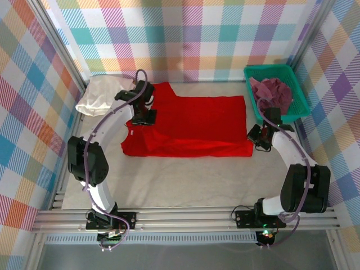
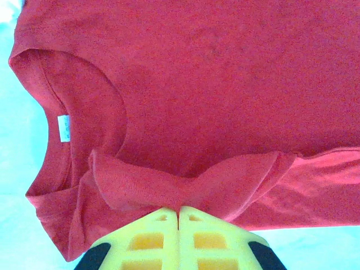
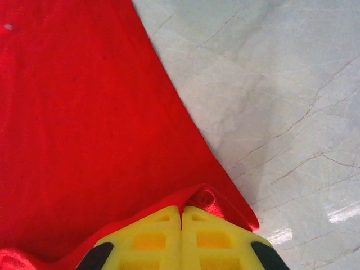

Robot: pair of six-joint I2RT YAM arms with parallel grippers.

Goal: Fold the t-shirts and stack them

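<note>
My right gripper will next move slightly outward along the t-shirt's hem edge [image 1: 246, 127] [image 3: 203, 151], which runs outward from the gripper's fingers. It will let go of the t-shirt's corner there, since the t-shirt's cloth still bunches.
A bright red t-shirt [image 1: 194, 124] lies spread across the middle of the table. My left gripper [image 1: 142, 117] is shut on a pinched fold of its cloth by the collar [image 2: 179, 209]; the neck opening with a white label [image 2: 64, 129] shows to the left. My right gripper [image 1: 257, 136] is shut on the shirt's right-hand corner [image 3: 181, 210], where the cloth bunches up at the fingertips. A cream-white t-shirt [image 1: 98, 94] lies crumpled at the back left. A maroon-purple t-shirt [image 1: 273, 93] sits bunched in the green basket [image 1: 252, 73].
The green mesh basket stands at the back right, close behind my right arm. Plaid walls [image 1: 185, 34] enclose the table on three sides. Bare pale tabletop [image 1: 191, 180] lies in front of the red shirt, and the right wrist view shows bare tabletop [image 3: 270, 84] beside the shirt's edge.
</note>
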